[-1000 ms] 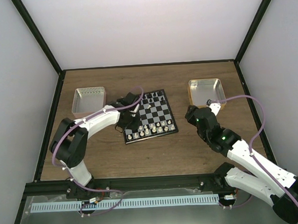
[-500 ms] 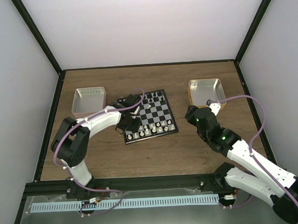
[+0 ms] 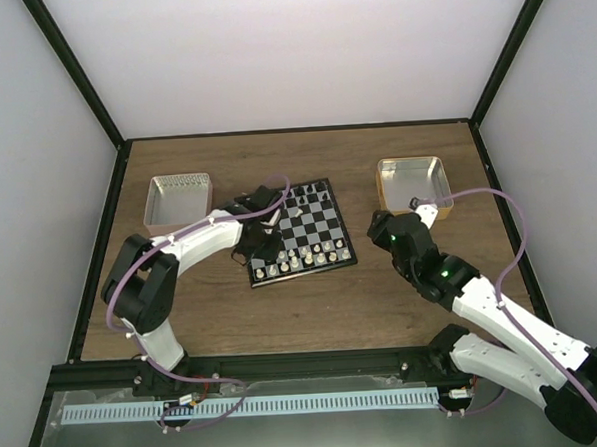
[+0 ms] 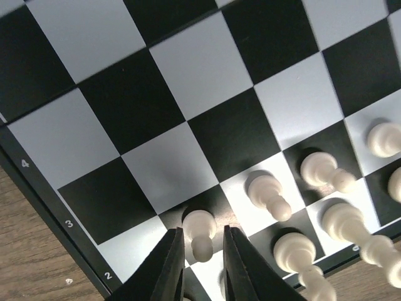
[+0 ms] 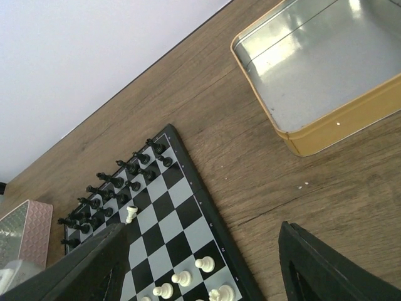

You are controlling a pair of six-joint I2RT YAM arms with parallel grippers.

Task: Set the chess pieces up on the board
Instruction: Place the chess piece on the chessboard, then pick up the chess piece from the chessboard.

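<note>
My right gripper will go to the left in the top view and down onto the one white piece, because it sits by the black figures, away from its rows.
The board (image 3: 314, 228) lies at mid-table, black figures along its far rows and cream-white chess pieces (image 3: 299, 262) along its near rows. In the left wrist view my left gripper (image 4: 202, 231) straddles a white pawn (image 4: 199, 227) standing on a black square by the board's edge. The dark fingers (image 4: 168, 269) sit close on either side, with thin gaps showing. More white pieces (image 4: 269, 195) stand to its right. My right gripper (image 5: 202, 229) is wide open and empty over bare wood right of the board (image 5: 188, 207). One white piece (image 5: 130, 214) lies on its side in front of the black figures.
A silver metal tray (image 3: 179, 198) sits at the far left. A gold-sided metal tray (image 3: 412, 183) sits at the far right, also seen in the right wrist view (image 5: 326, 75). Black frame posts and pale walls bound the table.
The left gripper has shifted very slightly over the board's left side. The right arm has edged a little left. No piece has visibly moved.
</note>
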